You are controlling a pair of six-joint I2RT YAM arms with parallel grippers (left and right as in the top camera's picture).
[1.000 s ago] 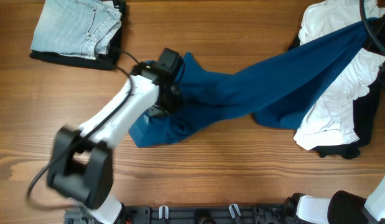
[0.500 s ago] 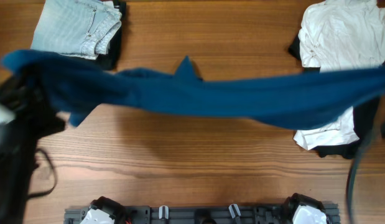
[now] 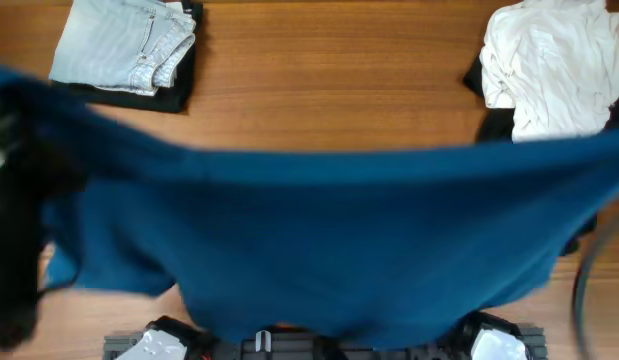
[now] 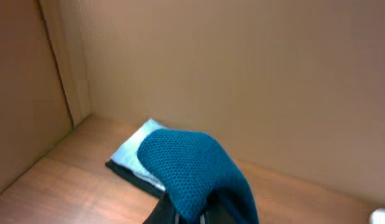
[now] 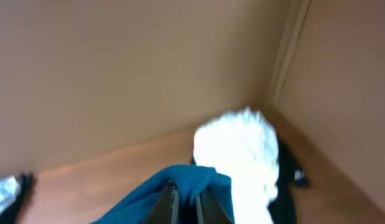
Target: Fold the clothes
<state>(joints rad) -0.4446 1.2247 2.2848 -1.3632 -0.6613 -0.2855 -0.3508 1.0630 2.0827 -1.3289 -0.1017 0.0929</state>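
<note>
My left gripper should next carry the blue corner of the high-hanging cloth outward and down onto the bare wood beside the black folded garment and release it.
A large blue garment point(image 3: 329, 240) hangs stretched wide across the overhead view, held up high near the camera. It covers most of the table's near half. My left gripper point(image 4: 193, 214) is shut on one corner of the blue garment point(image 4: 186, 168). My right gripper point(image 5: 187, 200) is shut on the other corner point(image 5: 192, 177). In the overhead view both grippers are hidden by the cloth and blur at the left and right edges.
A folded light-denim piece point(image 3: 124, 40) lies on a black folded garment at the back left, also in the left wrist view point(image 4: 133, 155). A crumpled white garment point(image 3: 549, 60) lies on dark clothes at the back right, also in the right wrist view point(image 5: 242, 149). Bare wooden table point(image 3: 329, 70) lies between them.
Both arms have lifted the blue garment up and toward the camera. It went from a draped strip on the table to a wide sheet spread taut, covering the near half.
</note>
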